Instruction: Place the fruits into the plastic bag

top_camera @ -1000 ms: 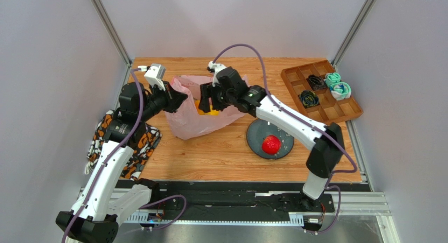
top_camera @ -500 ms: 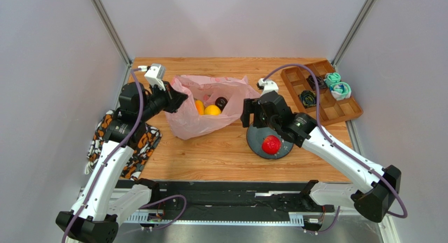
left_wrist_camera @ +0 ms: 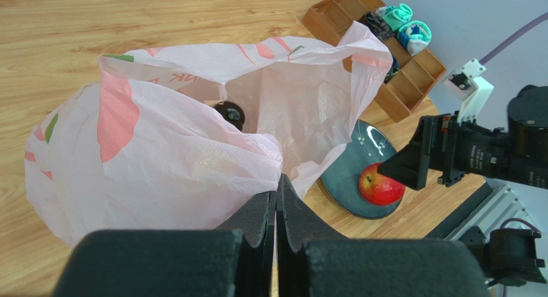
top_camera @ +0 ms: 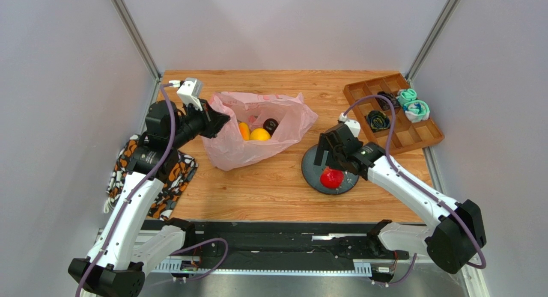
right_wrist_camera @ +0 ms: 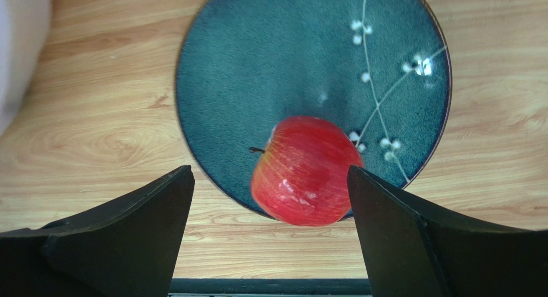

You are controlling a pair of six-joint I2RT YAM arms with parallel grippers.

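My right gripper needs to go down toward the right in the wrist view, around the sides of the red apple (top_camera: 332,177) (right_wrist_camera: 305,172), because the apple is off-centre that way below my open fingers.
The pink plastic bag (top_camera: 239,153) lies at the left centre of the table with its mouth held up. My left gripper (top_camera: 215,122) is shut on the bag's rim (left_wrist_camera: 270,157), fingers (left_wrist_camera: 260,210) pressed together on the plastic. Inside the bag sit a yellow citrus (top_camera: 260,134), an orange-yellow fruit (top_camera: 244,130) and a dark ball (top_camera: 271,124), the ball also visible in the left wrist view (left_wrist_camera: 229,112). A red apple (top_camera: 332,177) rests on a dark plate (top_camera: 312,163). My right gripper (right_wrist_camera: 270,172) hangs open just above the apple (right_wrist_camera: 305,172), its fingers either side and apart from it.
A wooden compartment tray (top_camera: 411,135) stands at the back right, holding teal and black coiled bundles (top_camera: 411,104). An orange-black patterned cloth (top_camera: 175,175) lies at the table's left edge under the left arm. Grey walls close in both sides.
My right arm has pulled out of the bag's mouth, swung right and come down over the plate, its jaws opening wider. The left arm has held still.
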